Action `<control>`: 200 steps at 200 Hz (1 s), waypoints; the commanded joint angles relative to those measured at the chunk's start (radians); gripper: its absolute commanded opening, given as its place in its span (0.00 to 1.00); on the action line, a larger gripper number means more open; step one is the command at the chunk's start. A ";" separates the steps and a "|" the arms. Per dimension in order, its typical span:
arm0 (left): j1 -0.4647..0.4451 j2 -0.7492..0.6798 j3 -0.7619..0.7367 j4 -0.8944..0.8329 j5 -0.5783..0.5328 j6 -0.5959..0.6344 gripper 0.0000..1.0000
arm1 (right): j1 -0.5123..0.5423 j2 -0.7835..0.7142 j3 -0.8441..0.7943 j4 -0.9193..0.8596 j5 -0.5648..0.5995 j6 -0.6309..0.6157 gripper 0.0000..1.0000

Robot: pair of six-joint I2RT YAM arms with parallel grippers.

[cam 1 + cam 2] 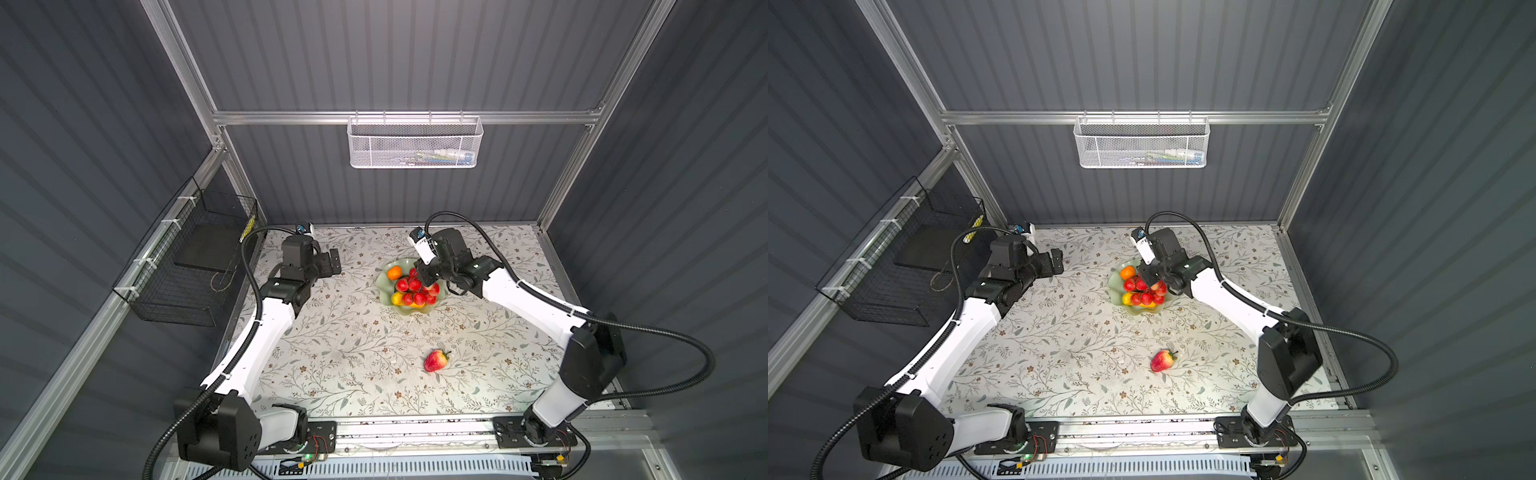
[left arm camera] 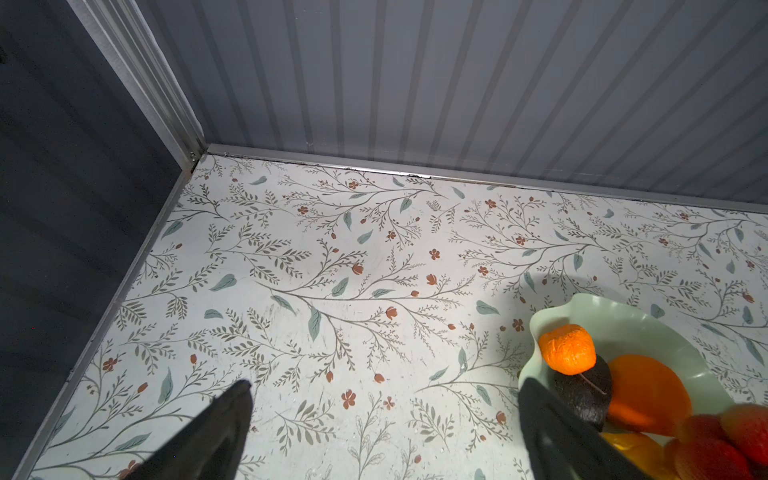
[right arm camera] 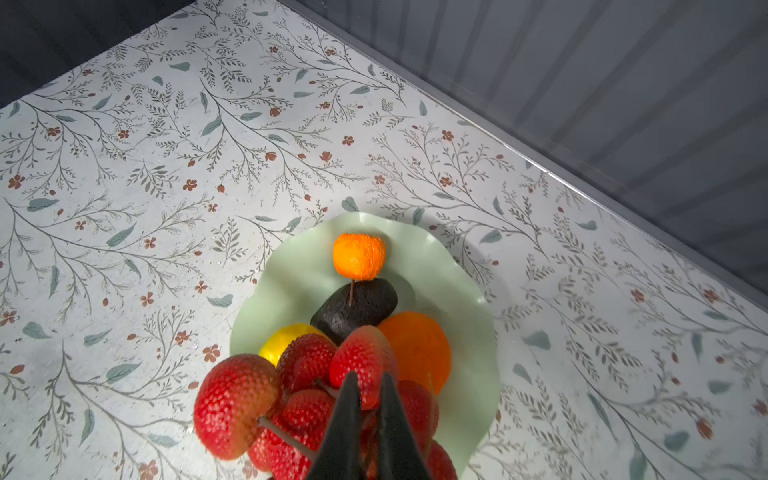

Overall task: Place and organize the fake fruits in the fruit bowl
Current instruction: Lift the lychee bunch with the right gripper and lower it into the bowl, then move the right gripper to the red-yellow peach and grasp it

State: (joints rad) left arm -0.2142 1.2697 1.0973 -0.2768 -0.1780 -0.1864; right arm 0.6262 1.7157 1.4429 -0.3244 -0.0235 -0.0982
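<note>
The stems go outward over the avocado (image 3: 357, 309) and big orange in my right gripper next, for release there, since the red balls still hang toward the bowl's near side.
The pale green fruit bowl (image 1: 409, 311) (image 1: 1142, 311) (image 3: 299, 266) (image 2: 623, 316) stands at mid-table toward the back. In it lie a small tangerine (image 1: 394, 273) (image 3: 359, 255), a blackish avocado (image 3: 357, 309), a big orange (image 3: 419, 349) and a yellow fruit (image 3: 282, 340). My right gripper (image 1: 432, 283) (image 3: 370, 380) hangs over the bowl, shut on the stems of the cluster of red balls (image 1: 413, 291) (image 3: 249, 399). A red strawberry-like piece (image 1: 435, 360) (image 1: 1162, 360) lies alone on the table nearer the front. My left gripper (image 1: 334, 262) (image 2: 384, 399) is open and empty, left of the bowl.
A white mesh basket (image 1: 413, 143) hangs on the back wall. On the left wall hangs a black wire basket (image 1: 187, 257). The table has a floral cover and walls on three sides.
</note>
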 commanded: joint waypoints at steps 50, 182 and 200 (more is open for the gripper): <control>0.006 0.003 0.016 -0.020 0.018 0.003 1.00 | -0.070 0.276 0.313 -0.113 -0.169 0.006 0.16; 0.006 0.001 0.020 -0.025 0.025 0.002 1.00 | -0.124 0.202 0.367 -0.070 -0.148 0.129 0.96; 0.006 -0.001 0.020 -0.025 0.023 0.002 1.00 | -0.124 0.176 0.351 -0.069 -0.127 0.147 0.98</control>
State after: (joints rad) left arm -0.2142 1.2697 1.0973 -0.2768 -0.1703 -0.1864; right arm 0.5064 1.9274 1.7958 -0.4057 -0.1780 0.0154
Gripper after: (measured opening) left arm 0.997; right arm 0.971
